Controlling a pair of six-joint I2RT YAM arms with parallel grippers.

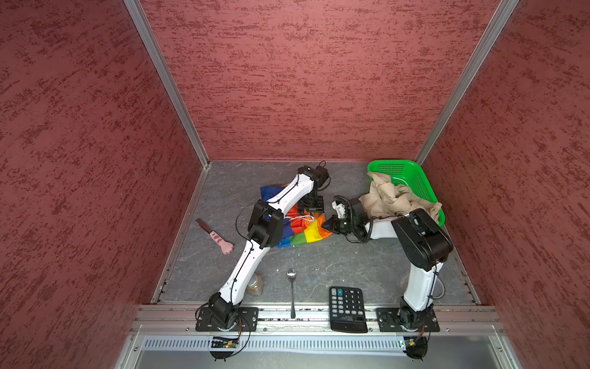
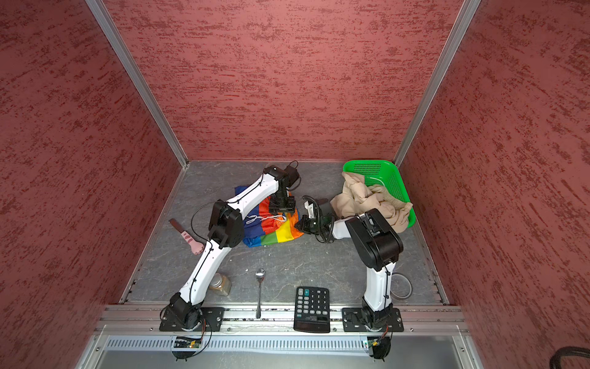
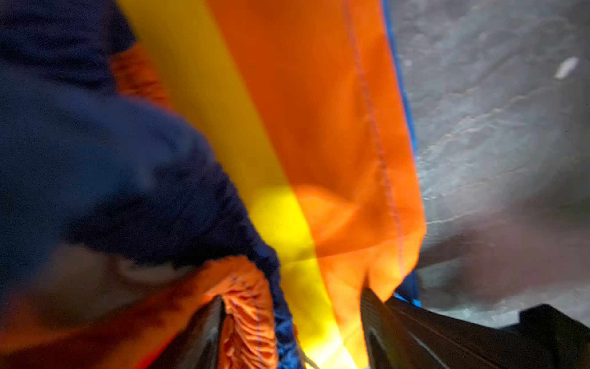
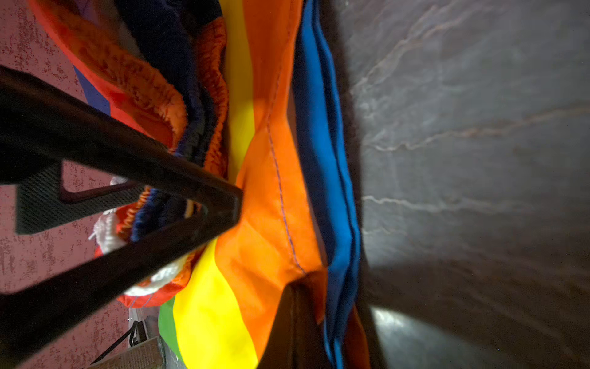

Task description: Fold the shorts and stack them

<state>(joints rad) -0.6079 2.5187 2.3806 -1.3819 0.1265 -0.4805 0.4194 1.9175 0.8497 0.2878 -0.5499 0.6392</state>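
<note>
The striped shorts are still crumpled, so next I need to move my right gripper a little toward the green basket and let go of the hem on the tabletop beside the shorts.
The rainbow-striped shorts [image 1: 306, 234] [image 2: 277, 235] lie crumpled on the grey table near its middle, with the white drawstring [image 1: 300, 219] on top. My left gripper [image 1: 310, 211] [image 3: 293, 294] points down onto their far part and is open. The orange gathered waistband and yellow cloth [image 3: 303, 127] lie loose between its fingers. My right gripper [image 1: 327, 225] [image 4: 314, 281] is at the shorts' right edge, shut on the orange and blue hem [image 4: 271, 223]. The beige shorts [image 1: 396, 198] [image 2: 367, 198] lie heaped in the green basket, spilling over its near rim.
The green basket [image 1: 412, 172] stands at the back right corner. A pink paw-shaped stick [image 1: 217, 236] lies at the left. A jar [image 1: 255, 284], a spoon [image 1: 292, 294] and a black calculator [image 1: 348, 308] sit along the front edge.
</note>
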